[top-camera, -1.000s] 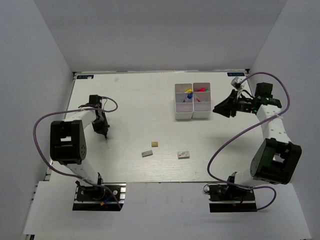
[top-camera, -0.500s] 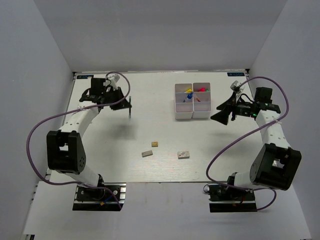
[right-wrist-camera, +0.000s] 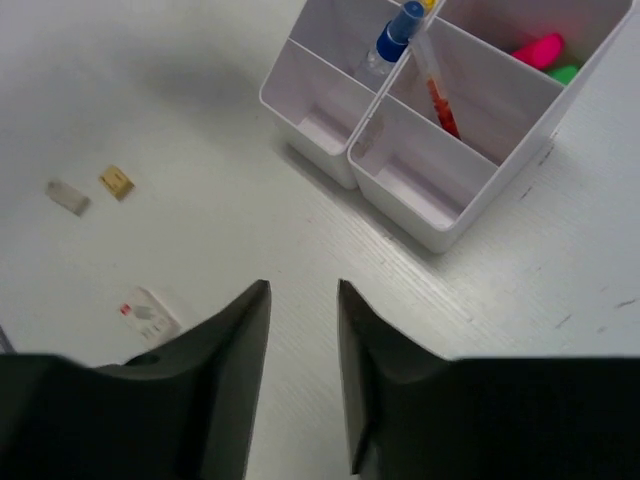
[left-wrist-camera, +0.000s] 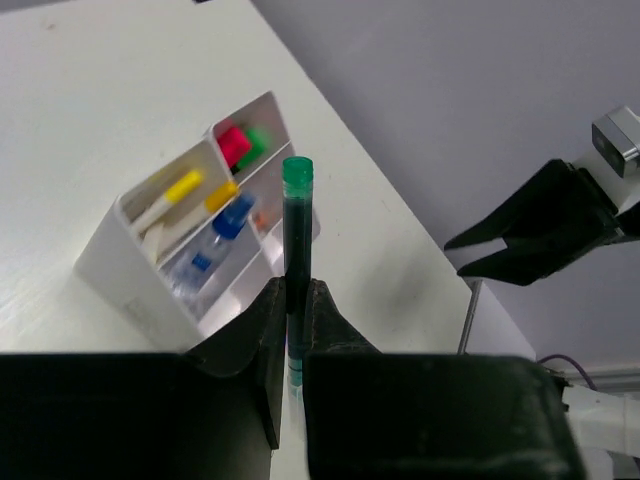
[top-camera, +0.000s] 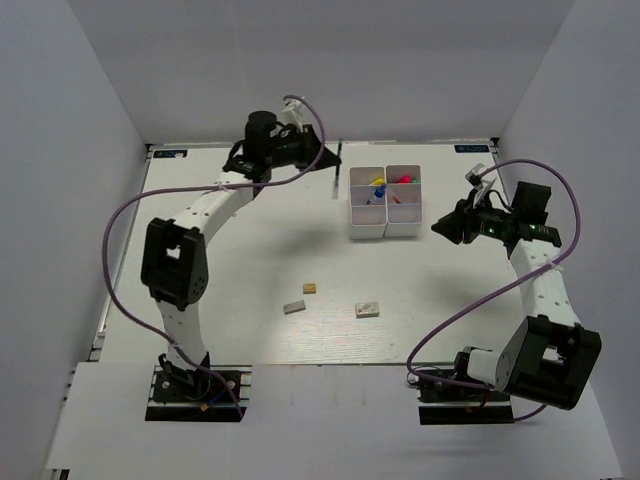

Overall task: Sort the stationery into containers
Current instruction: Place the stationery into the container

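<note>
Next, my left gripper should cross over right in the top view to the red pen's section point(top-camera: 404, 197) of the tray below, lower and release the dark green pen point(top-camera: 338, 170) beside that pen.
My left gripper point(top-camera: 328, 158) is shut on a green-black highlighter point(top-camera: 338, 170) and holds it in the air just left of the white compartment tray point(top-camera: 366, 230). In the left wrist view the highlighter point(left-wrist-camera: 296, 225) sticks out past my fingertips point(left-wrist-camera: 295, 290), with the tray point(left-wrist-camera: 125, 275) below it. The tray holds yellow-capped pens point(left-wrist-camera: 180, 190), a blue-capped bottle point(right-wrist-camera: 392, 42), a thin red pen point(right-wrist-camera: 440, 100) and pink and green items point(right-wrist-camera: 545, 55). My right gripper point(top-camera: 440, 228) is open and empty, right of the tray; its jaws point(right-wrist-camera: 303, 287) hang over bare table.
Three erasers lie on the table in front of the tray: tan point(top-camera: 311, 288), grey point(top-camera: 293, 307) and white point(top-camera: 367, 309). They also show in the right wrist view: tan point(right-wrist-camera: 117, 181), grey point(right-wrist-camera: 69, 197), white point(right-wrist-camera: 150, 313). Grey walls enclose the table.
My left arm has swung from the table's left side up and across to the far middle, carrying the highlighter beside the tray. The right gripper drew back slightly to the right.
</note>
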### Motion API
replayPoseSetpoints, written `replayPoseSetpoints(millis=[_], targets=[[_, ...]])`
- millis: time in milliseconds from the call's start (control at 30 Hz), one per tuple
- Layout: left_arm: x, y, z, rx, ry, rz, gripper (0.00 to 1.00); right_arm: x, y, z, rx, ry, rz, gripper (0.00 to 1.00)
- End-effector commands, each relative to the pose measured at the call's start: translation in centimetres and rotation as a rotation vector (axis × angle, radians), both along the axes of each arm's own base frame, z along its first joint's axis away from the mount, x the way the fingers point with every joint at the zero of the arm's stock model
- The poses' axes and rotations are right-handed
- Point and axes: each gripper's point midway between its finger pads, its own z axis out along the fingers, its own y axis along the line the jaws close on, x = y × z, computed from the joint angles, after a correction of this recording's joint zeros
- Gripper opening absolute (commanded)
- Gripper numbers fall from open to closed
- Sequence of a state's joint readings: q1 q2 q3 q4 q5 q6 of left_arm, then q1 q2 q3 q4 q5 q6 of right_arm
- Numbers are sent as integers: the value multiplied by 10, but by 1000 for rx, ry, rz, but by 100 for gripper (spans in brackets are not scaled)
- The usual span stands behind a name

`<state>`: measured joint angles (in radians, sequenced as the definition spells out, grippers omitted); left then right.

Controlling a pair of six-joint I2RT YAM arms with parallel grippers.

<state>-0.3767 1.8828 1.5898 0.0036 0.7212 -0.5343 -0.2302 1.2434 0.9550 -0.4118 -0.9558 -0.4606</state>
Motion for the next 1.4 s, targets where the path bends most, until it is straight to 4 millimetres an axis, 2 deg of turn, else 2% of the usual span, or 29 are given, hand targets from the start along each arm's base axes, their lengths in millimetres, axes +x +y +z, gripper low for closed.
replayPoseSetpoints(millis=[0,100,133,267,300,367,433,467,500,533,800,833,967,1133,1167,1267,1367], targets=[[6,-44,31,-69,-123,-45,0,3,-7,4,-16,-22,-47,34],[17,-67,43,-105,-199,6,0,-6,-3,3,-6,-6,-25,0],[21,-74,36,-111,-211,16,0,-10,-2,-1,0,15,-23,0],[22,-103,45,-177,-299,44,0,-17,-3,-3,-18,1,-37,0],[22,-115,39,-183,-302,38,0,-17,-4,-3,-22,0,-46,0],[22,-126,43,-208,-346,45,0,-19,-4,-6,-21,7,-50,0],[23,-140,40,-211,-366,44,0,-21,-4,-5,-22,2,-51,0],[29,-141,35,-198,-364,64,0,-22,-4,-5,-21,-1,-52,0],[29,-149,41,-200,-385,61,2,-22,-4,-5,-22,-3,-56,0],[30,-157,27,-190,-369,52,2,-23,-5,-7,-17,7,-61,0],[47,-176,-5,-127,-424,109,5,-24,-5,-2,0,-6,-73,0],[44,-182,1,-139,-434,101,6,-23,-6,-1,-1,-9,-76,0],[54,-188,-5,-130,-439,111,7,-26,-5,0,7,-13,-73,0],[54,-196,-15,-81,-474,124,12,-32,-3,-6,25,0,-69,0],[56,-197,-25,-58,-465,120,12,-33,-3,-6,27,1,-68,0],[53,-200,-33,-30,-478,116,13,-34,-3,-7,29,4,-68,0],[48,-203,-41,-5,-485,102,20,-35,-2,-7,34,3,-62,0]])
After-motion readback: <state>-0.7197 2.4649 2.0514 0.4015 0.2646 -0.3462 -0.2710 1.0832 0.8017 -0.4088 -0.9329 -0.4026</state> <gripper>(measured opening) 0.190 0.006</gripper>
